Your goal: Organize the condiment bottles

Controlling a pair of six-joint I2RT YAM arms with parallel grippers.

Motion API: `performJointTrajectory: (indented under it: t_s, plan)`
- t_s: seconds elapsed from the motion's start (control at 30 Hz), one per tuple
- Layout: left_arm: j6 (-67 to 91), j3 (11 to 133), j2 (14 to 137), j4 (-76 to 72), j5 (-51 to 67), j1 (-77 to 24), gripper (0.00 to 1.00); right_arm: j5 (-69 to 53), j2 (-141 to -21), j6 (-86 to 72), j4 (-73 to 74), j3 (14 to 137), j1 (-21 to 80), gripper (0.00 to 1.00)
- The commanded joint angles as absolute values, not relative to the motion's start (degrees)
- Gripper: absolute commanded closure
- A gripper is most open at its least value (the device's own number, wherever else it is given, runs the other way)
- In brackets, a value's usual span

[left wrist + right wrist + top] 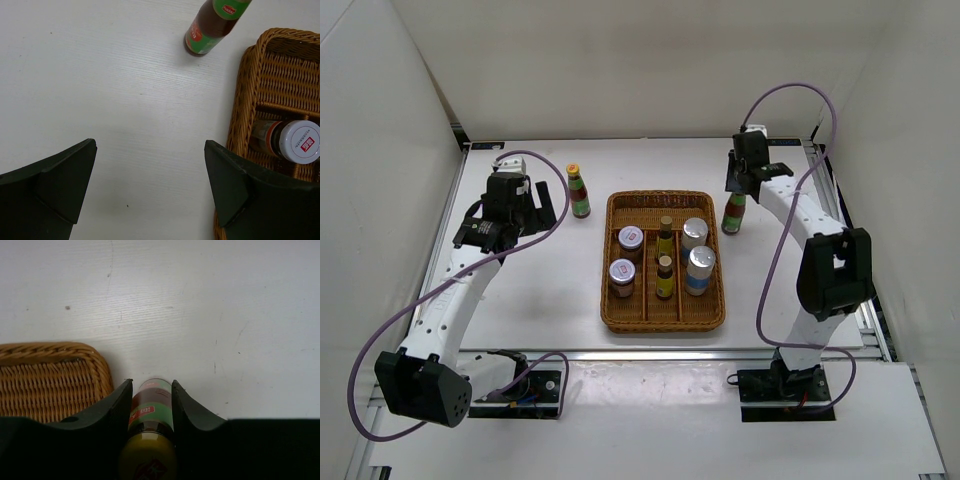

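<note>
The tray's far section beyond the silver-lidded cylinders is empty, so my right gripper will next lift across the tray's rim, lower there and release the orange-capped bottle.
The brown wicker tray (614, 310) holds two pink-lidded jars (630, 240), two yellow-labelled mini bottles (666, 236) and two silver-lidded cylinders (696, 234). One orange-capped sauce bottle (579, 192) stands on the table left of the tray. My left gripper (552, 206) is open and empty, just left of that bottle. In the left wrist view the gripper (150, 145) hovers over bare table, with the bottle (210, 25) ahead. My right gripper (739, 188) is shut on the second sauce bottle (734, 214), upright beside the tray's far right corner. The right wrist view shows the gripper (152, 382) clamping that bottle (152, 402).
The tray's rim (247, 90) lies close to my left gripper's right finger, with one jar (299, 141) just inside. In the right wrist view the tray's corner (55, 375) is left of the held bottle. White walls enclose the table on three sides.
</note>
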State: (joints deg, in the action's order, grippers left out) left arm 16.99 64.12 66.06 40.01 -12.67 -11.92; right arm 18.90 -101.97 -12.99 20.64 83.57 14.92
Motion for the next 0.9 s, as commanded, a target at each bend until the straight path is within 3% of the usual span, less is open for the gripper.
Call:
performJointTrajectory:
  t_s: [0.0,0.5,0.87]
  plan:
    - [17.2,63.9,65.4,39.2,-11.1,-11.7,0.00,25.5,-94.1,-8.3,19.2,88.1,17.8,1.00]
    - [17.2,64.4,66.5,39.2,-10.5,-11.7,0.00,21.9,-94.3,-3.2,17.2,94.1,27.8,1.00]
    - [17.2,64.4,66.5,38.7,-10.5,-11.7,0.00,16.2,-98.9,-4.9,6.1,87.0,27.8,1.00]
